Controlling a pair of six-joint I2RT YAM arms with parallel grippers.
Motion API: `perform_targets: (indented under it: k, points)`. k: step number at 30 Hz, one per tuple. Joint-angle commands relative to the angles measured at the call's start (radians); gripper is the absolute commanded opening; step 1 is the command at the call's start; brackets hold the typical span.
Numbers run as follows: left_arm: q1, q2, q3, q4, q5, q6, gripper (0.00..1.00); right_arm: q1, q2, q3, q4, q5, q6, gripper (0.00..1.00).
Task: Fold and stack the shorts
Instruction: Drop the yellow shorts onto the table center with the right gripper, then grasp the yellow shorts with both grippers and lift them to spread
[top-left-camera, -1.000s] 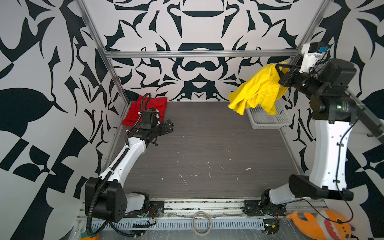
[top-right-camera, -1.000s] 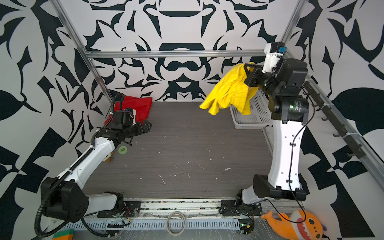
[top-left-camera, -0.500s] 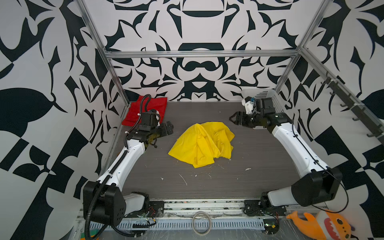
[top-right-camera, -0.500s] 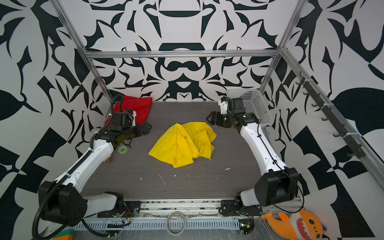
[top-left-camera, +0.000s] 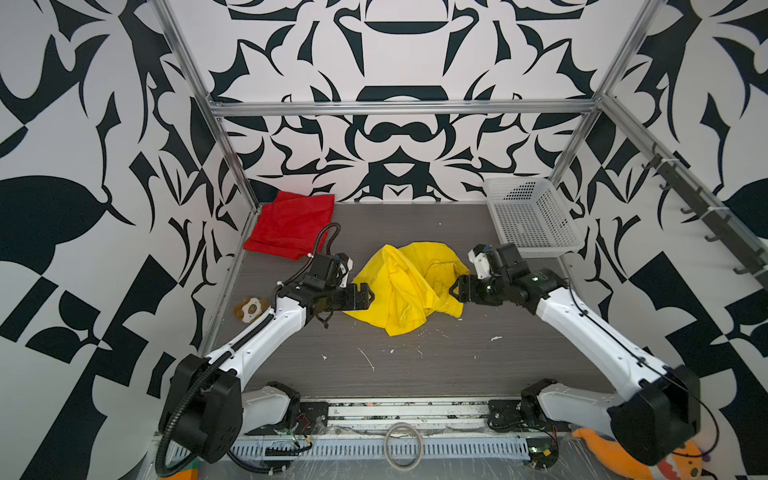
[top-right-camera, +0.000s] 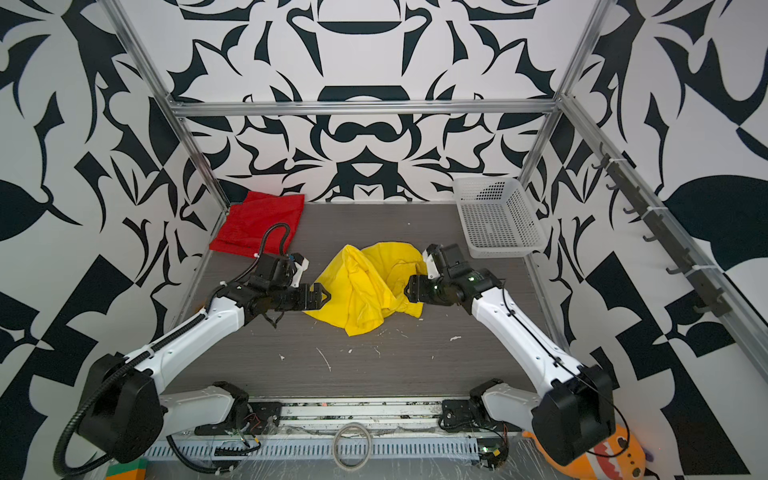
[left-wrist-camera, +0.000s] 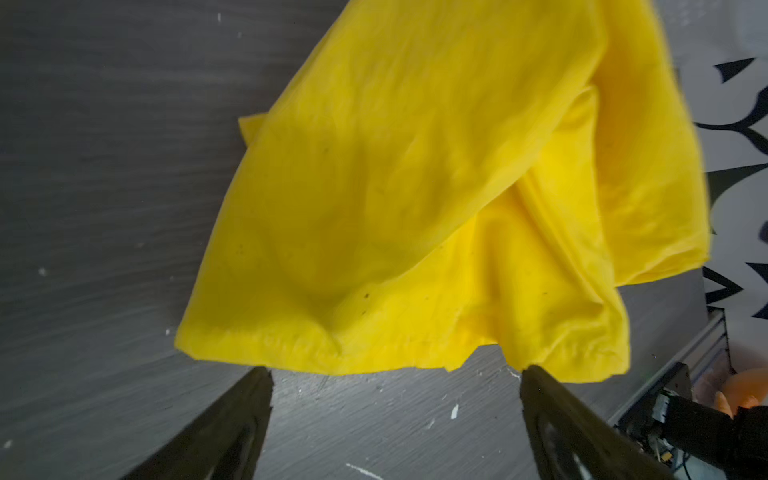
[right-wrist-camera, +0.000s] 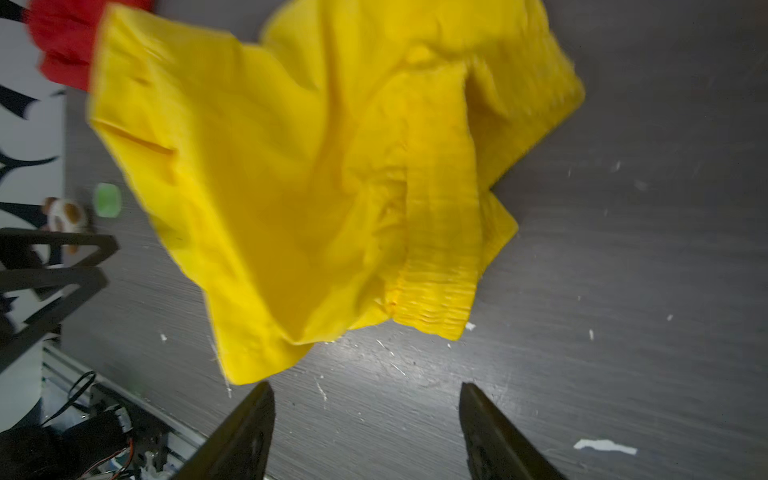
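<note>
I will lower my right gripper onto the ribbed waistband's near end (top-left-camera: 456, 310) (right-wrist-camera: 432, 312) and close on the waistband, because that end sticks out clear of the heap of yellow shorts.
The yellow shorts (top-left-camera: 409, 286) (top-right-camera: 365, 286) lie crumpled in the middle of the table. The red shorts (top-left-camera: 291, 224) (top-right-camera: 259, 224) lie folded flat in the back left corner. My left gripper (top-left-camera: 368, 296) (top-right-camera: 324, 296) is open at the yellow heap's left edge. In the left wrist view the hem of the yellow shorts (left-wrist-camera: 415, 187) lies just ahead of the spread left gripper (left-wrist-camera: 397, 370). My right gripper (top-left-camera: 453, 289) (top-right-camera: 409, 289) is open at the heap's right edge. In the right wrist view the ribbed waistband of the yellow shorts (right-wrist-camera: 436, 257) lies ahead of the empty right gripper (right-wrist-camera: 365, 384).
A white perforated basket (top-left-camera: 530, 216) (top-right-camera: 494, 216) stands at the back right. A small brown and white toy (top-left-camera: 250, 309) lies by the left wall. An orange plush shark (top-right-camera: 598, 457) sits off the front right corner. White scraps dot the table's front half.
The right gripper held the yellow shorts high over the basket; it has let them go, and they now lie on the table. The right arm has come down beside them. The left gripper has moved right.
</note>
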Motion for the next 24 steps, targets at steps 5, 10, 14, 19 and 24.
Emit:
perform_targets:
  k: [5, 10, 14, 19, 24]
  points:
    - [-0.021, 0.097, -0.077, 0.064, -0.026, -0.107, 0.97, -0.009, 0.071, -0.161, 0.271, 0.017, 0.081, 0.77]
    - [-0.021, 0.124, -0.150, 0.187, 0.011, -0.174, 0.97, -0.086, 0.157, -0.275, 0.533, -0.067, 0.092, 0.77]
    - [-0.021, 0.172, -0.163, 0.209, -0.006, -0.243, 0.98, -0.107, 0.217, -0.299, 0.656, -0.144, 0.098, 0.63]
    - [-0.021, 0.158, -0.218, 0.348, 0.055, -0.348, 0.98, -0.109, 0.173, -0.283, 0.647, -0.153, 0.077, 0.14]
    - [-0.064, 0.064, -0.202, 0.332, 0.010, -0.302, 0.96, -0.108, 0.010, -0.213, 0.527, -0.170, 0.036, 0.00]
